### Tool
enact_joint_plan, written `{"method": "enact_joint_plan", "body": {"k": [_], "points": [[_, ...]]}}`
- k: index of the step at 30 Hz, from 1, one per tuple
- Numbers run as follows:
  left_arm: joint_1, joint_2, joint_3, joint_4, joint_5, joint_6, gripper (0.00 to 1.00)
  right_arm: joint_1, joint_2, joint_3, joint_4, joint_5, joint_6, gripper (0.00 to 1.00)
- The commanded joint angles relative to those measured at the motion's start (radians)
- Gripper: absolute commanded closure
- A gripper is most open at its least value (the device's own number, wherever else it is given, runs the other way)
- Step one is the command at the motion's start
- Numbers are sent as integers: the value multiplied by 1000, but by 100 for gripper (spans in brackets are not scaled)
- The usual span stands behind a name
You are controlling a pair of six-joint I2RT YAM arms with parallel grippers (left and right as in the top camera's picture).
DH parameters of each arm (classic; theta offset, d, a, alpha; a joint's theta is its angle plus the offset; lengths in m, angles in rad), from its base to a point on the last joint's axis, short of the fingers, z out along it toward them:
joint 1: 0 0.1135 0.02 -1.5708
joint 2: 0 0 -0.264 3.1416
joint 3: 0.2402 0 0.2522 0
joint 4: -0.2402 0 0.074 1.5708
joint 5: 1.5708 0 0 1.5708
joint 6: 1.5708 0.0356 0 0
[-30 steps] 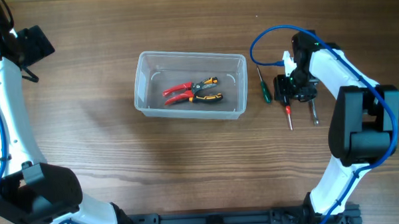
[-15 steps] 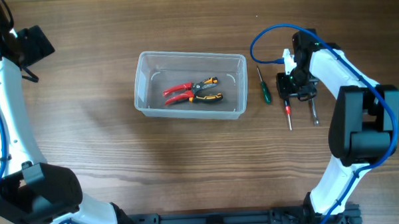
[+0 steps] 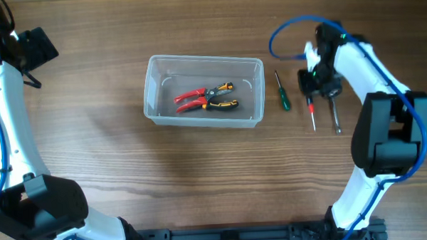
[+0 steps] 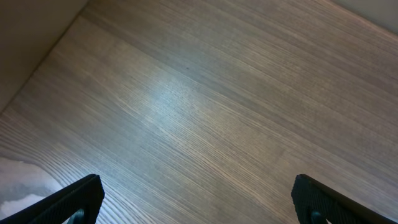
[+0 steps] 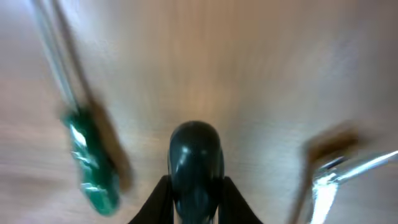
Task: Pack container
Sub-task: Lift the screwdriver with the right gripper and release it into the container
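The dark-handled screwdriver is still outside the container (image 3: 152,88), so my right gripper must lift it past the green screwdriver, then lower it onto the pliers inside.
The clear plastic container (image 3: 152,88) stands at the table's middle. Inside lie red-handled pliers (image 3: 190,98) and black-and-orange pliers (image 3: 221,98). My right gripper (image 3: 319,82) is to its right, shut on a dark-handled screwdriver (image 5: 194,158) whose red part and shaft (image 3: 311,111) hang below it. A green screwdriver (image 3: 284,97) lies on the table left of it and also shows blurred in the right wrist view (image 5: 92,168). My left gripper (image 4: 199,202) is open and empty over bare wood, at the far left in the overhead view (image 3: 34,46).
A tool with a clear or silvery handle (image 3: 335,114) lies right of the held screwdriver; it shows blurred in the right wrist view (image 5: 339,177). A blue cable (image 3: 285,32) loops off the right arm.
My right gripper has moved a little toward the far side and right, taking the dark-handled screwdriver with it. The left arm and the container have not moved.
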Motion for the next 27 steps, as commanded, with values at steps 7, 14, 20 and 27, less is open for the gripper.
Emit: {"method": "enact_joint_plan", "body": {"k": [7,14,20,27], "points": [[3,-10,13,0,-5,-10,0,85,-3,678,-229,-140,-178,96],[3,-10,13,0,-5,-10,0,309,-3,741,-236,-237,-333,96],[3,-10,13,0,-5,-10,0,508,8,737,-234,-270,-527,96],[3,-10,13,0,-5,-10,0,581,126,703,-255,-265,-608,96]]}}
